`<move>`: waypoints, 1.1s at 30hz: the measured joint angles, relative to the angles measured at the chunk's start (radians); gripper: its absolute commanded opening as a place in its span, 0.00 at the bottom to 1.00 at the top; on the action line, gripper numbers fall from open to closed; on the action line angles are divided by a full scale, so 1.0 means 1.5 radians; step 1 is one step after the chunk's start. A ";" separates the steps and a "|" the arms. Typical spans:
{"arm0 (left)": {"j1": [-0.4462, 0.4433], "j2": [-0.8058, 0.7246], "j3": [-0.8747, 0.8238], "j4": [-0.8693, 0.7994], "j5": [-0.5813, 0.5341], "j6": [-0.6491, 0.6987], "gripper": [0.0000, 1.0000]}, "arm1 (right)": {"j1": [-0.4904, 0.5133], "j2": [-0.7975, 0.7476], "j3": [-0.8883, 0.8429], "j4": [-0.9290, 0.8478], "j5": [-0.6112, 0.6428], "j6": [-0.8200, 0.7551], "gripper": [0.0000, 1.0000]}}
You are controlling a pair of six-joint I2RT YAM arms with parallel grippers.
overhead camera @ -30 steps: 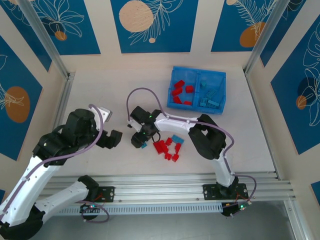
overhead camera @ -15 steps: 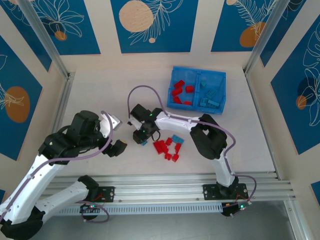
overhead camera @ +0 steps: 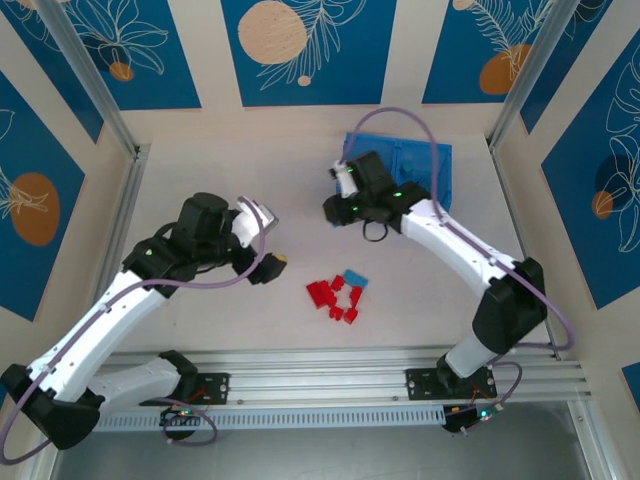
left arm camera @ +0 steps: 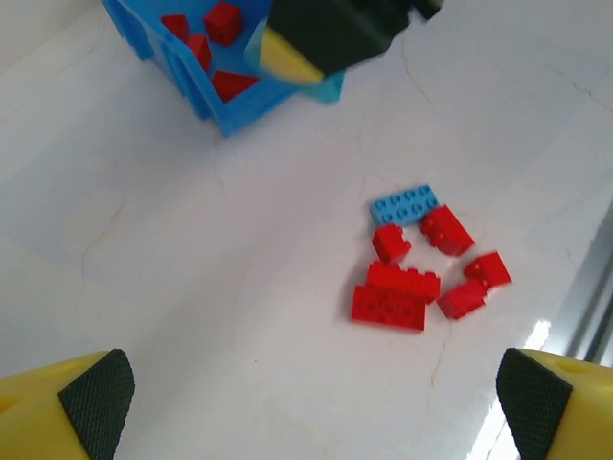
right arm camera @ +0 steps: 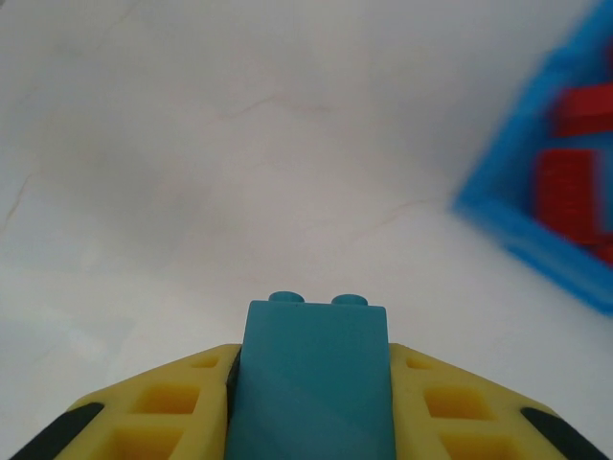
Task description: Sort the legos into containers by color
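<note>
My right gripper will take the light blue lego across the tray's near section to the tray's other section (overhead camera: pixel 428 172) and let go of it there, because the near section holds red legos.
My right gripper (right arm camera: pixel 316 414) is shut on a light blue lego (right arm camera: pixel 316 379), studs pointing away, held above the table just left of the bright-blue tray (right arm camera: pixel 560 206). From above, the right gripper (overhead camera: pixel 337 209) hovers by the tray's (overhead camera: pixel 425 160) near-left corner. The left compartment holds red legos (left arm camera: pixel 213 24); the arm hides most of the tray. A loose pile of red legos (overhead camera: pixel 333 299) with a light blue lego (overhead camera: pixel 354 277) lies mid-table. My left gripper (overhead camera: pixel 272 265) is open, left of the pile, fingertips (left arm camera: pixel 92 399) spread wide, with the red pile (left arm camera: pixel 412 287) ahead.
An aluminium rail (overhead camera: pixel 330 360) runs along the near edge, and slanted frame posts (overhead camera: pixel 85 75) stand at the back corners. Bare white table (overhead camera: pixel 230 180) lies left of the tray and between the two grippers.
The right gripper has lifted the light blue lego from left of the pile and swung up-right to the tray's corner. The left arm has reached rightward toward the pile.
</note>
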 measured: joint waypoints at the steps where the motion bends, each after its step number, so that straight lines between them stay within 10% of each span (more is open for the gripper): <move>1: 0.000 0.007 -0.001 0.026 0.000 -0.013 1.00 | -0.028 -0.016 -0.010 0.004 0.008 0.007 0.22; 14: 0.000 0.085 -0.043 0.229 0.006 -0.211 1.00 | -0.302 0.069 -0.025 0.055 0.057 0.117 0.22; 23: -0.001 0.151 0.036 0.171 0.014 -0.125 1.00 | -0.332 0.334 0.203 0.010 0.042 0.161 0.41; 33: -0.022 0.161 0.034 0.117 0.048 -0.135 1.00 | -0.333 0.315 0.248 -0.040 0.034 0.169 0.48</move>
